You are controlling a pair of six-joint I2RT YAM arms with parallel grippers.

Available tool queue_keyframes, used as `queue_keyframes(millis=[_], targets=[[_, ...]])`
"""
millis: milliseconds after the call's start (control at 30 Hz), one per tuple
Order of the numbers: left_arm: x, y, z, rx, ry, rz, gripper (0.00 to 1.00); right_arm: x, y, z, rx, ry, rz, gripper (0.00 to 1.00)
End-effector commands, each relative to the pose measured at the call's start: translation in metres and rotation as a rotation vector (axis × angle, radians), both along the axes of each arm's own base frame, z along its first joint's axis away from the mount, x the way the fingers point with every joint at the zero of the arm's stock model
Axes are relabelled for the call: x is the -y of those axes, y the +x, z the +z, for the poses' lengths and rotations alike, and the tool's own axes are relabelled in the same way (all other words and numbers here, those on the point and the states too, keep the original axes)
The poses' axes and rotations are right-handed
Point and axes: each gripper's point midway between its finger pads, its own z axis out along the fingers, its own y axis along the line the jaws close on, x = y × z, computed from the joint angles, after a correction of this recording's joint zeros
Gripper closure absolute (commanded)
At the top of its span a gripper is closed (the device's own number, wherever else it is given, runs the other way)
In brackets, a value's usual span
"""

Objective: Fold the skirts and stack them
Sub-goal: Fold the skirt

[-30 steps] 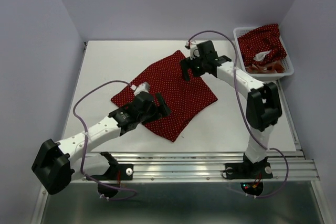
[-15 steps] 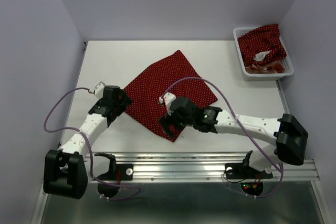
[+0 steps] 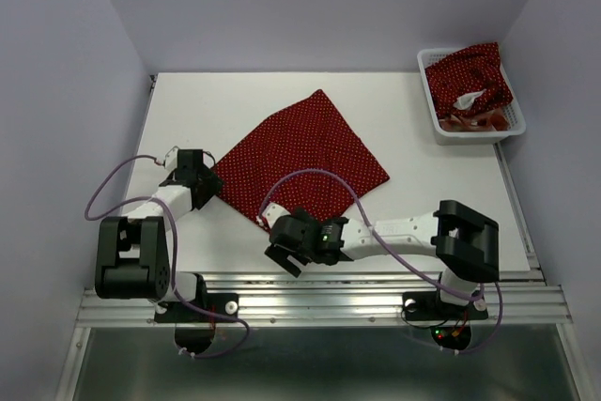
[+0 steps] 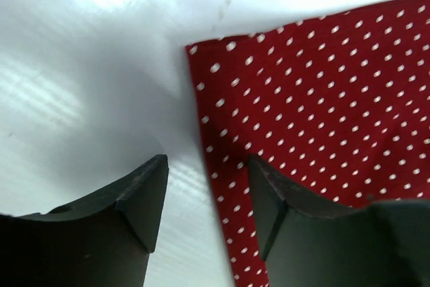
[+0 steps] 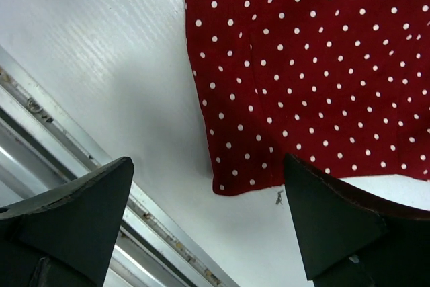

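Note:
Next, my right gripper comes down onto the tip of the skirt's near corner [image 5: 232, 178] and closes there, since the corner lies below, between its wide-open fingers.
A dark red skirt [image 3: 310, 152] with white polka dots lies flat on the white table [image 3: 423, 204], turned like a diamond. My left gripper [image 3: 202, 178] is low at its left corner. In the left wrist view the left gripper [image 4: 207, 160] straddles the skirt's [image 4: 322, 99] edge, one finger [image 4: 275, 199] over cloth, the other over bare table, with a gap between the jaws. My right gripper [image 3: 282, 253] hovers wide open at the near corner. That corner of the skirt [image 5: 316, 65] shows between the right gripper's [image 5: 208, 162] fingers, untouched.
A white mesh basket [image 3: 479, 135] stands at the back right, holding another polka-dot skirt [image 3: 470, 82] with a bit of red-and-cream cloth [image 3: 470, 120] under it. A metal rail [image 3: 376, 298] runs along the table's near edge, close to the right gripper.
The right arm swung from the skirt's far side down to its near corner. The left arm pulled back to the left corner, and its jaws have narrowed.

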Motion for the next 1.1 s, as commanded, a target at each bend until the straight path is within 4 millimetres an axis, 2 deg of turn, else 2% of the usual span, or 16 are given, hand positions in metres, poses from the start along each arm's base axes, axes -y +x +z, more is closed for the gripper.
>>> queue_keyframes(millis=[0, 33, 100, 133, 200, 300, 333, 433, 600, 667, 733, 767, 867, 900, 967, 1067], targets=[[0.011, 0.0, -0.018, -0.055, -0.05, -0.058, 0.43, -0.019, 0.011, 0.002, 0.059, 0.009, -0.025, 0.04], [0.013, 0.0, -0.02, -0.058, -0.056, -0.063, 0.45, -0.019, 0.012, -0.004, 0.058, -0.006, -0.033, 0.07], [0.014, 0.001, -0.027, -0.077, -0.061, -0.072, 0.56, -0.016, 0.014, -0.015, 0.059, -0.041, -0.058, 0.22], [0.014, 0.0, -0.029, -0.088, -0.059, -0.074, 0.65, -0.012, 0.017, -0.016, 0.072, -0.06, -0.08, 0.36], [0.015, -0.001, -0.035, -0.112, -0.061, -0.08, 0.71, -0.007, 0.016, -0.021, 0.063, -0.083, -0.106, 0.39], [0.014, -0.003, -0.037, -0.119, -0.059, -0.076, 0.96, 0.002, 0.01, -0.026, 0.031, -0.098, -0.141, 0.59], [0.013, -0.003, -0.037, -0.12, -0.052, -0.068, 1.0, 0.005, 0.002, -0.029, 0.004, -0.111, -0.136, 0.74], [0.006, -0.005, -0.027, -0.099, -0.031, -0.03, 1.0, 0.005, -0.014, -0.034, -0.055, -0.104, -0.128, 0.89], [-0.017, -0.018, 0.006, -0.031, 0.059, 0.077, 1.0, -0.004, -0.039, -0.03, -0.14, -0.039, -0.067, 0.96], [-0.021, -0.018, 0.028, 0.045, 0.066, 0.104, 1.0, -0.012, -0.045, -0.014, -0.165, 0.034, -0.041, 0.96], [-0.022, -0.024, 0.038, 0.076, 0.055, 0.119, 1.0, -0.017, -0.051, 0.002, -0.186, 0.105, -0.019, 0.98], [-0.022, -0.024, 0.054, 0.137, 0.05, 0.128, 1.0, -0.019, -0.053, 0.008, -0.194, 0.129, -0.011, 0.99], [-0.026, -0.032, 0.072, 0.181, 0.049, 0.161, 1.0, -0.026, -0.061, 0.026, -0.229, 0.2, 0.022, 0.99], [-0.027, -0.034, 0.088, 0.225, 0.046, 0.169, 1.0, -0.027, -0.063, 0.037, -0.231, 0.234, 0.027, 0.99], [-0.027, -0.035, 0.111, 0.296, 0.039, 0.169, 1.0, -0.027, -0.062, 0.052, -0.224, 0.273, 0.015, 0.99], [-0.021, -0.031, 0.134, 0.362, 0.021, 0.136, 1.0, -0.022, -0.055, 0.062, -0.196, 0.285, -0.032, 0.99]])
